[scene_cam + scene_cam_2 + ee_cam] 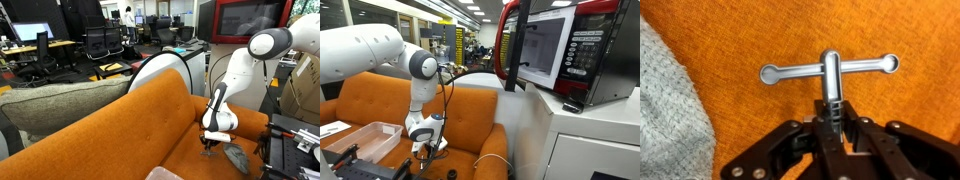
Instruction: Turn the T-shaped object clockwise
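Note:
The robot's gripper will turn clockwise, since its closed fingers carry the crossbar round, and then it will lower toward the orange sofa seat to release the stem.
The T-shaped object (830,72) is a grey metal tool held just above the orange sofa seat. In the wrist view its crossbar runs left to right and its stem points down into my gripper (836,118). The fingers are closed on the stem. In both exterior views my gripper (210,140) (421,150) is low over the sofa cushion, and the tool itself can be seen under it, most clearly in the first.
A grey knitted cloth (665,110) lies at the left of the wrist view, and shows as a flat grey shape (237,157) beside the gripper. A small dark round item (450,175) lies on the cushion. A clear bin (365,140) and a microwave (560,45) stand nearby.

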Tool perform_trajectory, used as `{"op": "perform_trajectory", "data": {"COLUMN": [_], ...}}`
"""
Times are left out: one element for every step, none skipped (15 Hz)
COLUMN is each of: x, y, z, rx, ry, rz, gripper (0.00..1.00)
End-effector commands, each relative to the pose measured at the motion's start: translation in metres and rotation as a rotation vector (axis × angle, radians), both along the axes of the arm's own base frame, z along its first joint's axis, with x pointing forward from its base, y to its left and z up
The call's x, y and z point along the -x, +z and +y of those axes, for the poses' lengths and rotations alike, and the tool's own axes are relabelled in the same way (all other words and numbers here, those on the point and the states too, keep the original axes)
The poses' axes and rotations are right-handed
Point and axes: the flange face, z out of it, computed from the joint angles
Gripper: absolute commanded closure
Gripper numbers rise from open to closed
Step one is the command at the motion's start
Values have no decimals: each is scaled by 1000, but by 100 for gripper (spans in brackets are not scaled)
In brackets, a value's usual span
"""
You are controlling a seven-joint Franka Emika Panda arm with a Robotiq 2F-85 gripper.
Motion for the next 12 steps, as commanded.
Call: {"op": "perform_trajectory", "data": {"x": [6,10,13,17,20,23,25,28,29,31,33,35], "y": [-14,-19,-22,-25,-28,-31,-34,-36,-38,-41,-43,-45], "z": [-29,-37,-43,-44,-44,-41,-38,-35,-33,-32,-31,-31], "rx": [-36,-45,-53,-65,-74,-81,-83,-81,-82,-67,-55,-41], "ry": [-191,-240,-288,-327,-355,-372,-386,-396,-407,-415,-424,-430], "rz": [-37,-42,-50,-56,-60,-65,-70,-74,-79,-82,-84,-84], "gripper": [95,95,95,95,95,95,95,95,95,95,95,95]}}
